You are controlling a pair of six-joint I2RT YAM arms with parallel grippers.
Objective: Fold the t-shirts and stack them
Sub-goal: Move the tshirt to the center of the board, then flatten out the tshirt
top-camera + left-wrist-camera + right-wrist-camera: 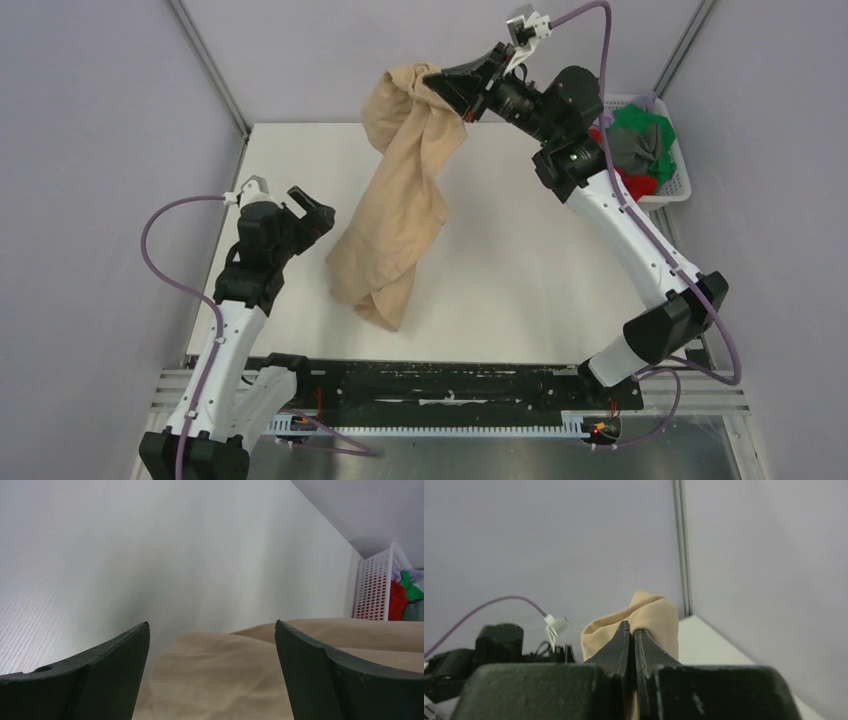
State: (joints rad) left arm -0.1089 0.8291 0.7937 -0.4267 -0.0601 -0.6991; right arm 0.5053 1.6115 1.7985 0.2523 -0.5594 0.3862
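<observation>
My left gripper lowers toward the beige t-shirt's lower part next and onto that cloth, since it lies below and to the right in the top view.
The beige t-shirt (pixel 400 200) hangs bunched from my right gripper (pixel 440 85), raised high over the table's far side; its lower end rests crumpled on the white table (pixel 520 260). The right gripper (pixel 631 627) is shut on the shirt's top fold (pixel 649 615). My left gripper (pixel 310 210) is open and empty, just left of the shirt's lower part. In the left wrist view its gripper (pixel 212 625) frames the beige cloth (pixel 215 680) just ahead. Red (pixel 630 180), green (pixel 645 125) and grey (pixel 630 148) shirts lie in the basket.
A white mesh basket (pixel 683 180) stands at the table's far right, also visible in the left wrist view (pixel 375 587). Grey walls enclose the table on the left, back and right. A black rail runs along the near edge (pixel 450 380).
</observation>
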